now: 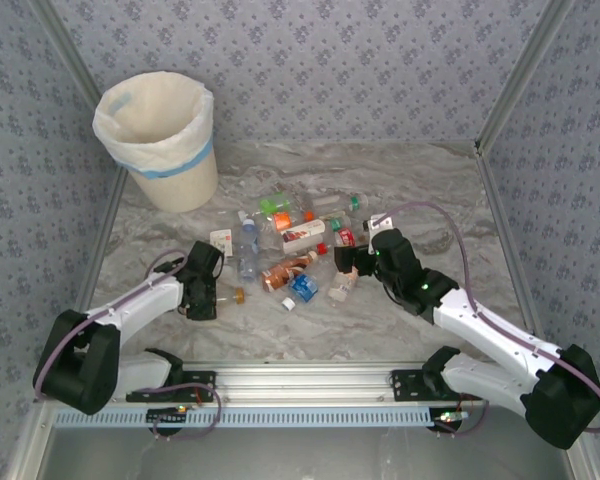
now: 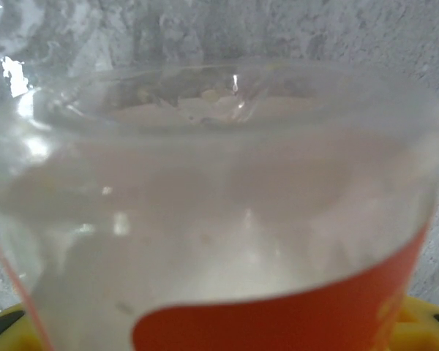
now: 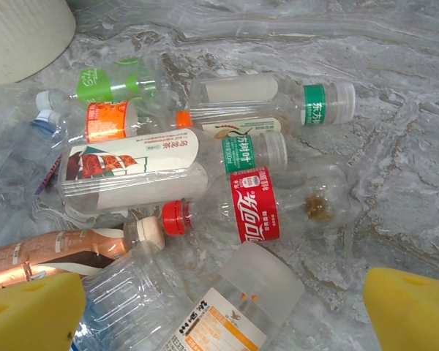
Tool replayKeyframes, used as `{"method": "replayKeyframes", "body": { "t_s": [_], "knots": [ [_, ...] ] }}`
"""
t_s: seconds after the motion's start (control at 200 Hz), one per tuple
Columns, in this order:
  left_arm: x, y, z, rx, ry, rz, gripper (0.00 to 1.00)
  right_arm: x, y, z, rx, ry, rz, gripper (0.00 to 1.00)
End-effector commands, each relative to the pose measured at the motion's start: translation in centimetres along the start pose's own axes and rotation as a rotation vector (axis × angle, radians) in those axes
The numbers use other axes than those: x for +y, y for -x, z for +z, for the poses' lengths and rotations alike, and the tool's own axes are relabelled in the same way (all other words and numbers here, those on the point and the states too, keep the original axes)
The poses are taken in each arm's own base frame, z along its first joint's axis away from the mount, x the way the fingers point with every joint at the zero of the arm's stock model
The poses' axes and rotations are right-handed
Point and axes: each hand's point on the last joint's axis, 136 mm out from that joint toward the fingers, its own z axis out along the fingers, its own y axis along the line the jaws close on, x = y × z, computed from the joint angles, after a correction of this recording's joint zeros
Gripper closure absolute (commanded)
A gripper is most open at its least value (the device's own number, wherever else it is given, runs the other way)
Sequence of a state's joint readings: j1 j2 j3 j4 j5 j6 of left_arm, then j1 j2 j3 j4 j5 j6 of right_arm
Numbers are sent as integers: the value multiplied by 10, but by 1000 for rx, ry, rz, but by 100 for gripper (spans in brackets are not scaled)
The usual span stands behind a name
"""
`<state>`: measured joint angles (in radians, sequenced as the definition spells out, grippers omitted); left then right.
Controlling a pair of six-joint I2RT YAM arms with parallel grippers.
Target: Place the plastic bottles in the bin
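Observation:
I should first lift my left gripper and move it away from my base, so that it can release the clear bottle over the cream bin's opening.
Several plastic bottles (image 1: 290, 240) lie piled mid-table. My left gripper (image 1: 208, 292) is at the pile's near-left edge. It is shut on a clear bottle with an orange label (image 2: 227, 219), and the orange cap (image 1: 239, 295) sticks out to the right. That bottle sits hard against the lens, between the yellow pads (image 2: 423, 322). My right gripper (image 1: 352, 262) hangs open over the pile's right side. Its yellow fingertips (image 3: 31, 313) straddle a clear bottle with a white-and-orange label (image 3: 227, 314) without touching it. Beyond that lies a red-labelled cola bottle (image 3: 267, 205). The cream bin (image 1: 158, 135) stands at the back left.
Patterned walls close in the marble table (image 1: 410, 190) on three sides. A metal rail (image 1: 310, 385) runs along the near edge between the arm bases. Bare marble lies right of the pile and in front of it. The bin's ribbed wall (image 3: 18, 33) shows at the upper left of the right wrist view.

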<state>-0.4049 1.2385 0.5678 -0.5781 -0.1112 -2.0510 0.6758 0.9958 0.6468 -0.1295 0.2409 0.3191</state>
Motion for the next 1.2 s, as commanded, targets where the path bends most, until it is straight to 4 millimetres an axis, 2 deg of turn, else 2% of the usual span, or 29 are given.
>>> {"method": "replayKeyframes", "body": {
  "t_s": [0.0,0.11,0.15,0.245,0.33,0.41,0.525,0.64,0.75,0.86,1.019,1.119,1.194],
  "knots": [
    [-6,9,2,-47,-18,21,60,8,14,-3,-29,22,-24,0],
    [-7,24,-11,-118,-33,73,77,9,17,-4,-38,24,-27,0],
    [-12,29,-16,-148,-56,116,85,9,18,-4,-40,23,-27,0],
    [-20,44,-32,-231,-107,235,97,6,24,-6,-56,1,2,0],
    [-30,56,-50,-302,-168,335,100,6,31,-9,-85,4,18,0],
    [-49,64,-79,-374,-274,456,100,6,38,-13,-114,7,25,0],
    [-82,68,-139,-479,-460,658,100,5,43,-15,-129,5,26,0],
    [-119,58,-206,-557,-666,801,100,5,47,-16,-146,5,33,0],
    [-150,45,-254,-608,-745,911,100,7,52,-15,-168,13,45,0],
    [-191,18,-291,-620,-808,1063,100,10,56,-14,-177,25,45,0],
    [-260,-2,-343,-659,-819,1160,100,14,63,-15,-194,39,47,0],
    [-302,-3,-364,-702,-827,1190,100,15,66,-17,-206,44,50,0],
    [-330,6,-375,-748,-832,1165,100,16,68,-19,-213,49,53,0]
  ]
}}
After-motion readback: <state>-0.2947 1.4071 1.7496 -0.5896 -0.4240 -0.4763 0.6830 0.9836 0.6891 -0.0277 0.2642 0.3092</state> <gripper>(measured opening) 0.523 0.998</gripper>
